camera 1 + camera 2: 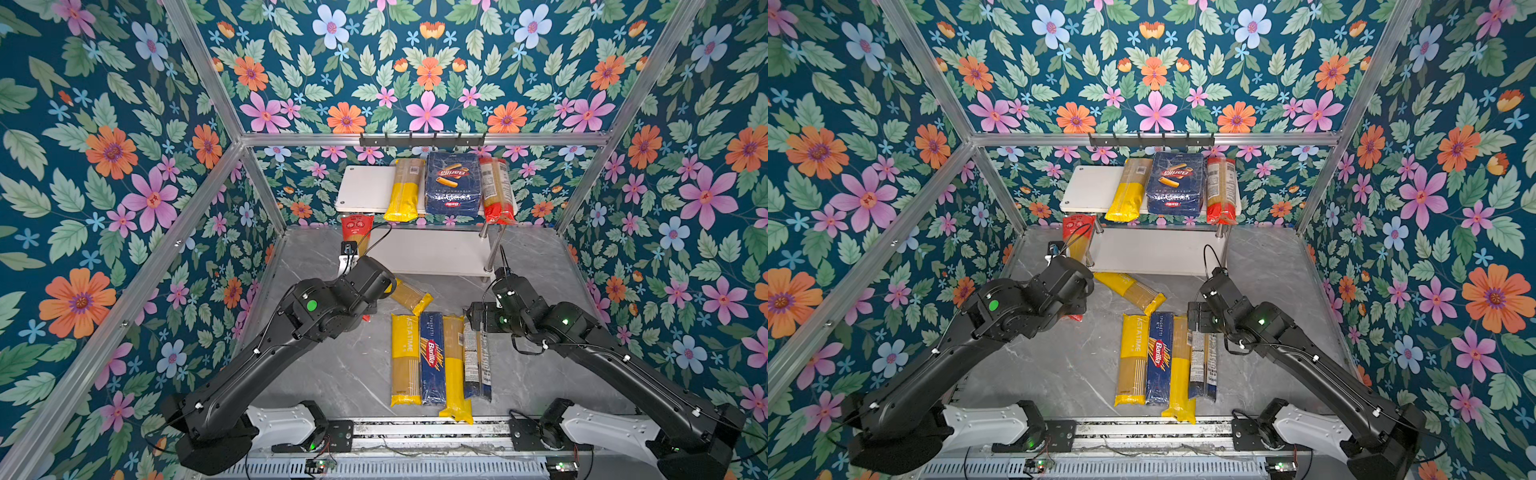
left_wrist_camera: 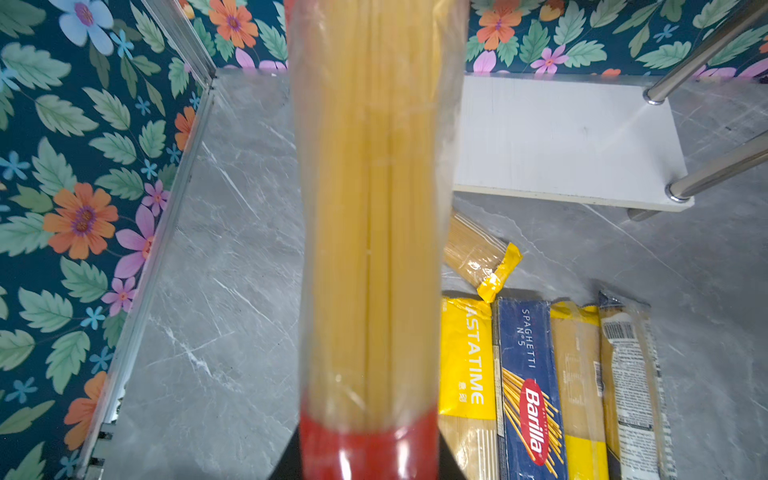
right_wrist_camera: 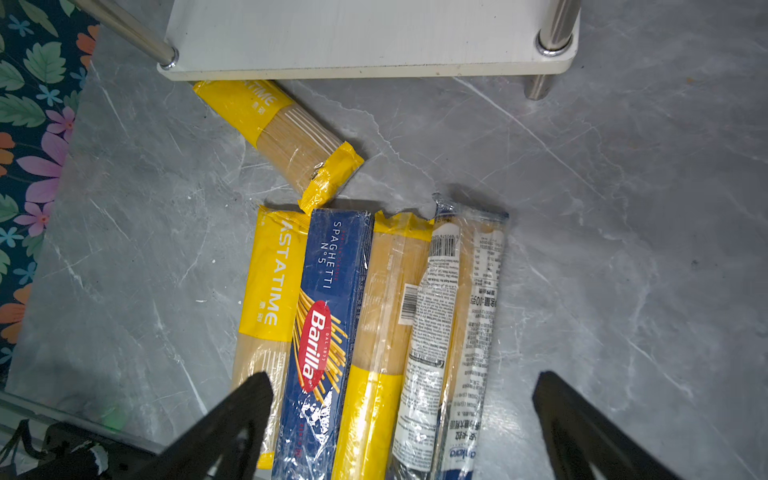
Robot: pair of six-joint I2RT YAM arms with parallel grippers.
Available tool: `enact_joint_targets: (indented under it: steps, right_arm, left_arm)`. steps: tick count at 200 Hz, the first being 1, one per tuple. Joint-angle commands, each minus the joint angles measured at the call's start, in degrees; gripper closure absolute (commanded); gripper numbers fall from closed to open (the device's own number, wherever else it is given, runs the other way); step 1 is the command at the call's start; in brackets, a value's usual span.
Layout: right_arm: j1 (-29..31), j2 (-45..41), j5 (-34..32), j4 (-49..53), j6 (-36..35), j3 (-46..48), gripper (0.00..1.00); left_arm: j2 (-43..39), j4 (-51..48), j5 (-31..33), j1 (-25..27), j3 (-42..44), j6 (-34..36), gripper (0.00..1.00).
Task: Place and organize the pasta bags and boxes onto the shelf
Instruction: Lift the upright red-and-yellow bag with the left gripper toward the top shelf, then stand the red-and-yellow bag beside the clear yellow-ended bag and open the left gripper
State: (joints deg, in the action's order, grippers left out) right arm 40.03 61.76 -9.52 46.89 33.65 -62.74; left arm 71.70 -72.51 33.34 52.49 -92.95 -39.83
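Note:
The top board's bare part (image 1: 373,188) is above and outward of my left gripper. My left gripper needs to go up and outward and release the spaghetti bag beside the yellow-ended one.
My left gripper (image 2: 370,457) is shut on the red end of a clear spaghetti bag (image 2: 374,208). That bag's far red end (image 1: 356,226) points at the left side of the shelf (image 1: 365,189). The shelf's top board carries a yellow-ended bag (image 1: 405,191), the blue rigatoni pack (image 1: 453,183) and a red-ended bag (image 1: 496,191). Its lower board (image 1: 432,251) is bare. My right gripper (image 3: 401,395) hangs open over a row on the table: a yellow bag (image 3: 272,282), the blue spaghetti box (image 3: 328,291), another yellow bag (image 3: 386,311) and a dark-ended bag (image 3: 461,311). A further yellow bag (image 1: 411,296) lies slanted before the shelf.
A black hook rail (image 1: 422,139) hangs on the back frame bar above the shelf. Floral walls with aluminium frame bars (image 1: 187,232) close in the grey marble table (image 1: 332,374) on three sides. The shelf's metal posts (image 1: 494,249) stand near my right arm.

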Motion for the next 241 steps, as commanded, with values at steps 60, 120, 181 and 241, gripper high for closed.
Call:
enact_joint_targets:
  steps: [60, 120, 181, 241]
  right_arm:
    - [-3.04, 1.17, 1.42, 0.15, -4.33, -2.53, 0.01]
    - [-7.68, 1.38, 5.06, -0.33, -5.95, -3.03, 0.01]
    - [-9.59, 2.32, 3.81, 1.22, -6.79, -4.32, 0.01]
    - [-10.3, 4.0, 3.72, 0.87, -6.66, -4.48, 0.01]
  left_arm:
    - [13.34, 10.07, -0.94, -10.91, -22.23, 17.18, 1.0]
    - [30.04, 12.95, -9.77, -20.32, -46.68, 25.59, 1.0]
    - [34.85, 22.94, -17.98, -25.04, -47.08, 29.29, 1.0]
    - [36.92, 28.19, -20.61, -25.66, -45.39, 30.7, 1.0]
